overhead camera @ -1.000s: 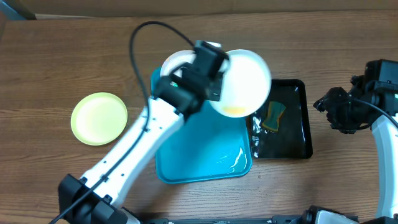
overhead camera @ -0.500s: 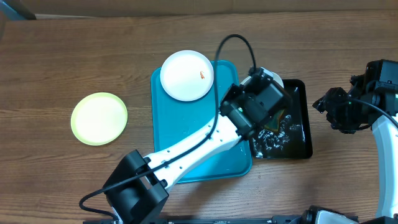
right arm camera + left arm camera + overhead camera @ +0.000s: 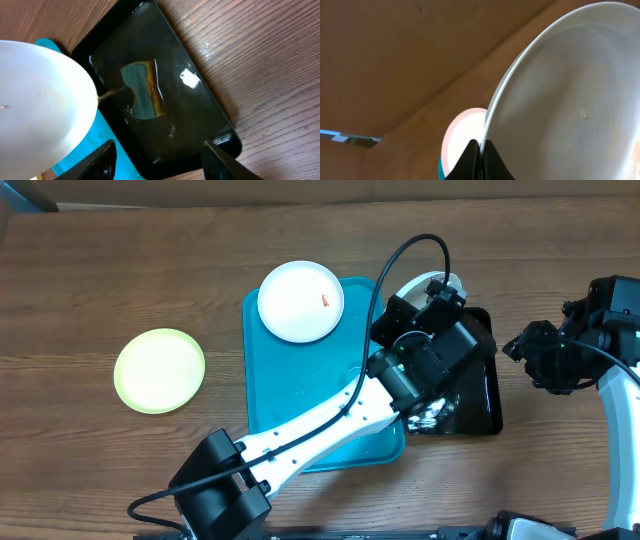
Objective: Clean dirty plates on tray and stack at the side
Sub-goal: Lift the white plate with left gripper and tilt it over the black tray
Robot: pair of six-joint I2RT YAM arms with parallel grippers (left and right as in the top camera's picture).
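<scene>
The yellow-green plate lies alone at the side, so my left gripper should carry the plain white plate left in the overhead view, lower it onto the yellow-green plate and release.
My left gripper is shut on the rim of a plain white plate and holds it tilted on edge over the black tray; the left wrist view shows the jaws pinching that plate. A second white plate with a small red smear lies at the far end of the turquoise tray. A yellow-green plate lies on the table at the left. My right gripper is open and empty to the right of the black tray, jaws apart above it.
A glossy black tray holding water and a green-yellow sponge stands right of the turquoise tray. The held plate fills the left of the right wrist view. The left arm crosses the turquoise tray.
My left arm has swung the white plate to the right, from above the turquoise tray to over the black tray. The right arm has not moved.
</scene>
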